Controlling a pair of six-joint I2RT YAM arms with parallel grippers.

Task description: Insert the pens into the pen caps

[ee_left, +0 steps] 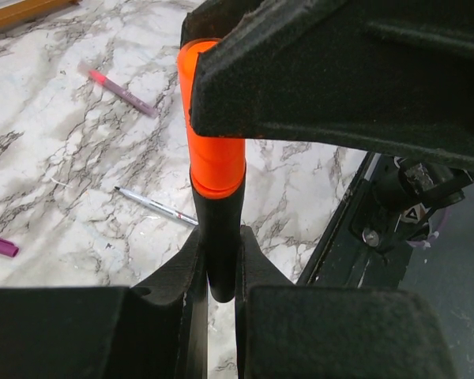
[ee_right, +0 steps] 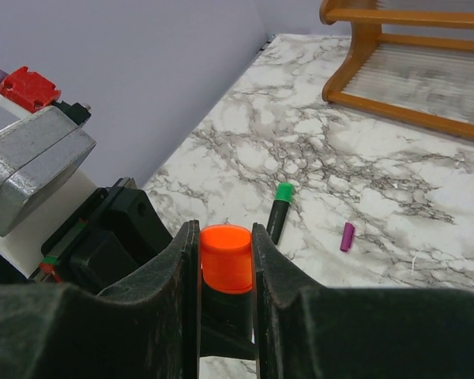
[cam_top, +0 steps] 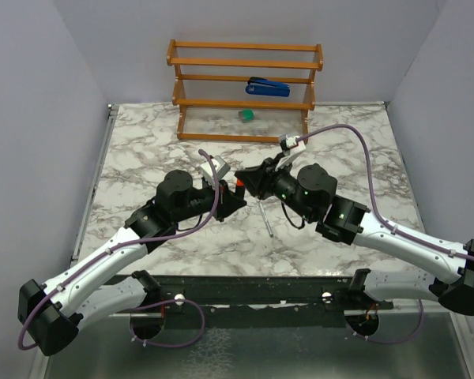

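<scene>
My left gripper will next go to its left in the top view and down to the marble by the magenta cap [ee_right: 347, 236] to release the capped orange marker.
My left gripper [ee_left: 220, 245] is shut on the black body of the orange marker [ee_left: 220, 237]. The orange cap [ee_left: 215, 134] sits on the marker's end. My right gripper [ee_right: 225, 237] is shut on that orange cap [ee_right: 225, 257]. The two grippers meet mid-table in the top view, left [cam_top: 234, 191] against right [cam_top: 250, 180]. A black marker with a green cap [ee_right: 278, 212] and a magenta cap [ee_right: 347, 236] lie on the marble. A thin pink pen [ee_left: 120, 88] and a thin grey pen [ee_left: 154, 204] lie apart on the table. The grey pen also shows in the top view [cam_top: 265, 219].
A wooden rack [cam_top: 245, 79] stands at the back, with a blue stapler [cam_top: 268, 86] on a shelf and a green block [cam_top: 246, 115] below it. The magenta cap also shows in the left wrist view [ee_left: 0, 245]. The table's dark front edge [ee_left: 355, 213] is close by.
</scene>
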